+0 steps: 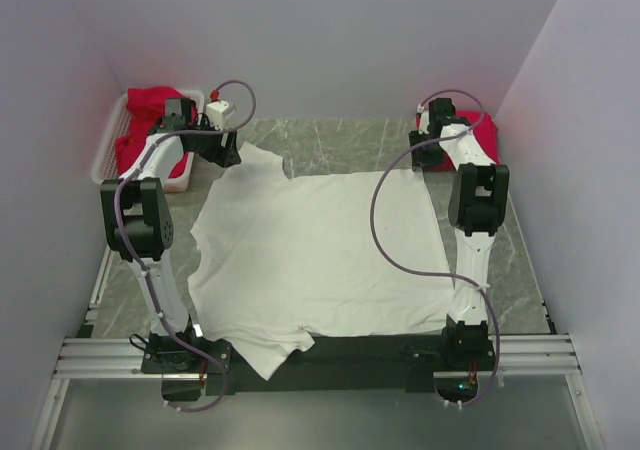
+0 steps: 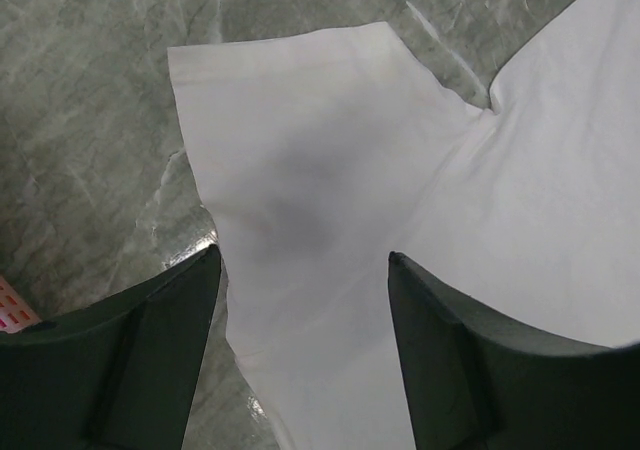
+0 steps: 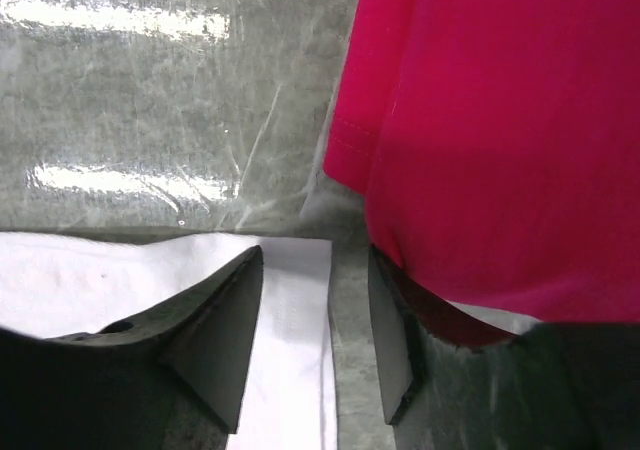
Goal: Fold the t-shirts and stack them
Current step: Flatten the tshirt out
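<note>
The white t-shirt's corner beside the crimson t-shirt is between the open fingers of my right gripper, so the gripper needs to stay there next and close its fingers on that corner.
A white t-shirt (image 1: 320,260) lies spread flat across the middle of the table. My left gripper (image 1: 226,152) hovers over its far-left sleeve (image 2: 320,170), open, with the sleeve lying loose under the gap between my fingers (image 2: 150,350). My right gripper (image 1: 425,156) is at the shirt's far-right corner (image 3: 290,310), open, its jaws straddling the hem edge without pinching it. A crimson t-shirt (image 3: 500,120) lies just beyond the right finger (image 3: 395,340), at the back right (image 1: 482,130). More crimson t-shirts (image 1: 150,105) fill the basket.
The white slatted basket (image 1: 108,142) stands at the back left against the wall. Grey marbled tabletop (image 1: 350,135) shows beyond the shirt. Pale walls close in at left, right and back. The metal rail (image 1: 320,355) with the arm bases runs along the near edge.
</note>
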Tool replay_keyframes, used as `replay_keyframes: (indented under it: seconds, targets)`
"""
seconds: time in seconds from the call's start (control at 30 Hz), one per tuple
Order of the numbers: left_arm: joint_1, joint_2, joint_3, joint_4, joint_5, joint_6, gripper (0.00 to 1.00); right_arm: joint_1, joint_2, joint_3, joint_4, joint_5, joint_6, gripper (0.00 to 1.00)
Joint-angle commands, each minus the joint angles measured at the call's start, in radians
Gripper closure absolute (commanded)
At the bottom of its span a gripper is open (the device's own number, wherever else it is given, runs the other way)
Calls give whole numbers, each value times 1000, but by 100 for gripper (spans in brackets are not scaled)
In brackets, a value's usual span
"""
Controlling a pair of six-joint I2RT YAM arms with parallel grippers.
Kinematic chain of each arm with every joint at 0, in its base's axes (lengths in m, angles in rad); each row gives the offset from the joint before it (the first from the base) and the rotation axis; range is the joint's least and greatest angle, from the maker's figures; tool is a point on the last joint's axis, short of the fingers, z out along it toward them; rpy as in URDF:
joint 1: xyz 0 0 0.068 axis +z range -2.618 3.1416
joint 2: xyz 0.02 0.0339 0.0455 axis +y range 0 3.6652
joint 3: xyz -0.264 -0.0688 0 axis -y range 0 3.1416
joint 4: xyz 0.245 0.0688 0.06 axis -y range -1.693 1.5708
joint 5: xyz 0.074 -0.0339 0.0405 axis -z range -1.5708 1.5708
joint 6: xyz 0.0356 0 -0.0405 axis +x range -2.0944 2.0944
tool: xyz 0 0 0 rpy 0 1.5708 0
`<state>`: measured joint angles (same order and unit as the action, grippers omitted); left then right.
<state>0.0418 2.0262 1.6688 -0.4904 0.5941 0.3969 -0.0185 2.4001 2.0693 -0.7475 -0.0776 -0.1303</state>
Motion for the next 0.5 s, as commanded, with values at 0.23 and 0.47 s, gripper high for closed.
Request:
replay_keyframes:
  seconds: [0.23,0.47]
  targets:
    - [3,132,152,30,-91,-72,26,-17,83,115,-73,-62,3,74]
    - [-17,264,250,102,-169,-127,27,-15,74,97,-69,-83,-8,100]
